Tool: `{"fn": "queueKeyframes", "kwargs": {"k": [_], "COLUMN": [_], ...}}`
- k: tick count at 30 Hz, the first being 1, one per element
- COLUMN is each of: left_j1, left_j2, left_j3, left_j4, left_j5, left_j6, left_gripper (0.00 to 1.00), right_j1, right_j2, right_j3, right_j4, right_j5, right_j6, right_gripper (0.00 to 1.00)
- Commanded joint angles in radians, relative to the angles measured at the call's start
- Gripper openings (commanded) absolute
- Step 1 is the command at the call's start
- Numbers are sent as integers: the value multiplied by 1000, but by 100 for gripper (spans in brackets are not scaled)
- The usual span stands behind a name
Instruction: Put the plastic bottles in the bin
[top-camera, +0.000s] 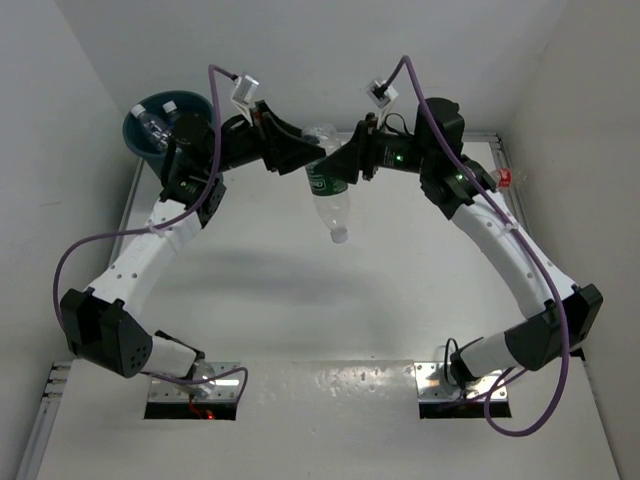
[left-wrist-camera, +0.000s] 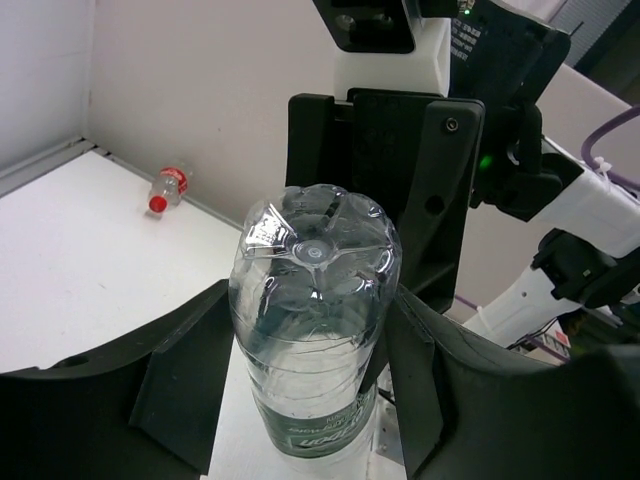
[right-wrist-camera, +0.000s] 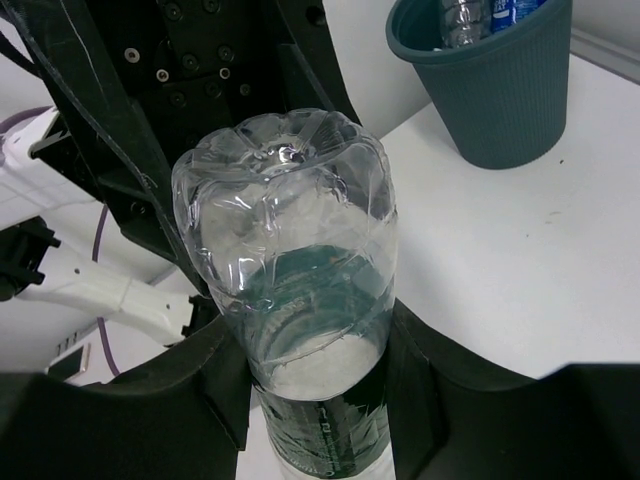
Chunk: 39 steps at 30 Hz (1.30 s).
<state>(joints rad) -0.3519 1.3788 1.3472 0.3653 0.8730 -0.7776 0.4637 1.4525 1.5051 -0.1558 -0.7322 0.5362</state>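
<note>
The bottle swings left in the top view and down over the bin's opening (top-camera: 160, 112) next, where my left gripper releases it, as others lie there.
A clear plastic bottle with a green label (top-camera: 325, 185) hangs cap-down in the air above the far middle of the table. My right gripper (top-camera: 345, 165) is shut on its body; both fingers press its sides in the right wrist view (right-wrist-camera: 300, 300). My left gripper (top-camera: 300, 155) holds the same bottle (left-wrist-camera: 315, 300) from the other side, near its base, with both fingers against it. The teal bin (top-camera: 165, 125) stands at the far left and also shows in the right wrist view (right-wrist-camera: 490, 100). Bottles (right-wrist-camera: 515, 10) lie inside it.
A tiny bottle with a red cap (top-camera: 505, 178) lies at the far right by the wall; it also shows in the left wrist view (left-wrist-camera: 168, 188). White walls close in the table at the back and both sides. Purple cables loop off both arms.
</note>
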Motion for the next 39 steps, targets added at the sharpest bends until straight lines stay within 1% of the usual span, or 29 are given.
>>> {"fn": "queueKeyframes", "kwargs": {"k": [1,2,3,4,5,6,7,8,9,10,11,12,13,14,15,16,18,20,22,24,27,30,32,35,37,38,39], "left_j1": [30,30,60,82,112,179,214,247,310,338,364,414,433,448,462,491,510,525,537,551,562,562,562,553,544,532,519], "left_j2": [3,3,14,14,35,46,60,93,112,133,155,195,213,229,242,274,310,356,385,429,465,483,483,483,461,448,427], "left_j3": [52,67,91,119,186,225,271,371,418,469,542,568,589,598,607,607,630,630,630,630,619,561,501,429,380,315,287], "left_j4": [119,119,119,72,51,25,-64,-115,-152,-239,-255,-255,-264,-253,-241,-212,-194,-148,-128,-115,-97,-88,-69,-60,-60,-48,-39], "left_j5": [0,0,-11,-23,-34,-52,-72,-135,-179,-239,-343,-397,-454,-510,-607,-635,-719,-744,-778,-778,-802,-818,-801,-769,-769,-769,-778], "left_j6": [-72,-72,-62,-46,-4,30,126,182,237,338,375,415,487,518,540,557,583,607,607,577,586,586,574,549,540,552,561], "left_gripper": [22,22,13,10,9,4,2,1,0,0,0,0,0,0,0,0,0,0,0,0,0,0,0,0,0,0,0], "right_j1": [13,9,6,-19,-45,-81,-101,-146,-192,-212,-265,-279,-293,-325,-333,-339,-358,-373,-390,-396,-431,-456,-510,-537,-553,-559,-562], "right_j2": [-3,-1,-9,-9,-18,-24,-27,-35,-37,-40,-47,-49,-55,-61,-64,-70,-89,-98,-107,-112,-113,-112,-110,-107,-98,-92,-87], "right_j3": [21,21,23,21,20,12,9,7,-6,-9,-14,-31,-34,-45,-52,-69,-89,-124,-143,-158,-163,-169,-167,-175,-177,-177,-177], "right_j4": [-5,-5,-26,-45,-82,-94,-109,-113,-123,-132,-139,-140,-158,-163,-169,-182,-189,-188,-189,-198,-224,-240,-255,-272,-272,-271,-274], "right_j5": [-21,-21,8,20,31,51,62,62,54,51,48,37,31,30,27,28,27,25,25,24,24,24,24,27,40,51,57], "right_j6": [-19,-18,-19,-19,-22,-27,-25,-22,-19,-19,-16,-19,-18,-28,-33,-50,-64,-68,-74,-87,-105,-113,-124,-140,-131,-127,-125], "right_gripper": [40,54,67,74,80,81,81,81,81,81,81,81,81,81,81,81,81,81,81,81,81,81,81,81,81,81,81]}}
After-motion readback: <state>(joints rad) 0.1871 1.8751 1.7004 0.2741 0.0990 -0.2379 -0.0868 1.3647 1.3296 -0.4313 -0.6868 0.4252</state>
